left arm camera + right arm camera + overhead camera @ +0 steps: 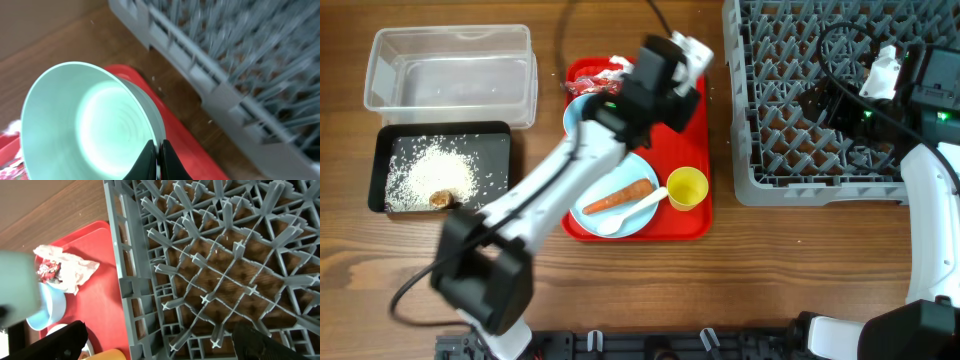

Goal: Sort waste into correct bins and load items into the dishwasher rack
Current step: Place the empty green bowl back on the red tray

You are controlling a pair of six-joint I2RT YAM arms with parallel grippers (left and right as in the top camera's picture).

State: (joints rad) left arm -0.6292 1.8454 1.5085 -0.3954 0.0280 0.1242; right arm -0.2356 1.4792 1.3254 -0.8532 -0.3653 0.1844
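The left gripper moves down and back toward the yellow cup next, then sets the bowl on the free spot point(677, 144) of the red tray beyond that cup.
My left gripper point(159, 156) is shut on the rim of the mint green bowl point(85, 120) and holds it tilted above the red tray point(200, 155), near the grey dishwasher rack point(240, 65). In the overhead view the left gripper point(665, 75) hides that bowl. The light blue plate point(638, 212) carries the orange carrot point(618, 197) and white spoon point(630, 213). The yellow cup point(687, 187) stands beside it. The light blue bowl point(578, 108) and a napkin with the red wrapper point(603, 72) lie at the tray's back. My right gripper point(160, 345) is open and empty over the rack point(220, 270).
The clear tub point(450, 75) stands at the back left. In front of it, the black tray point(390, 150) holds white rice point(435, 168) and a small brown lump point(442, 199). The rack point(790, 120) fills the right side, with my right arm point(930, 200) along its right edge.
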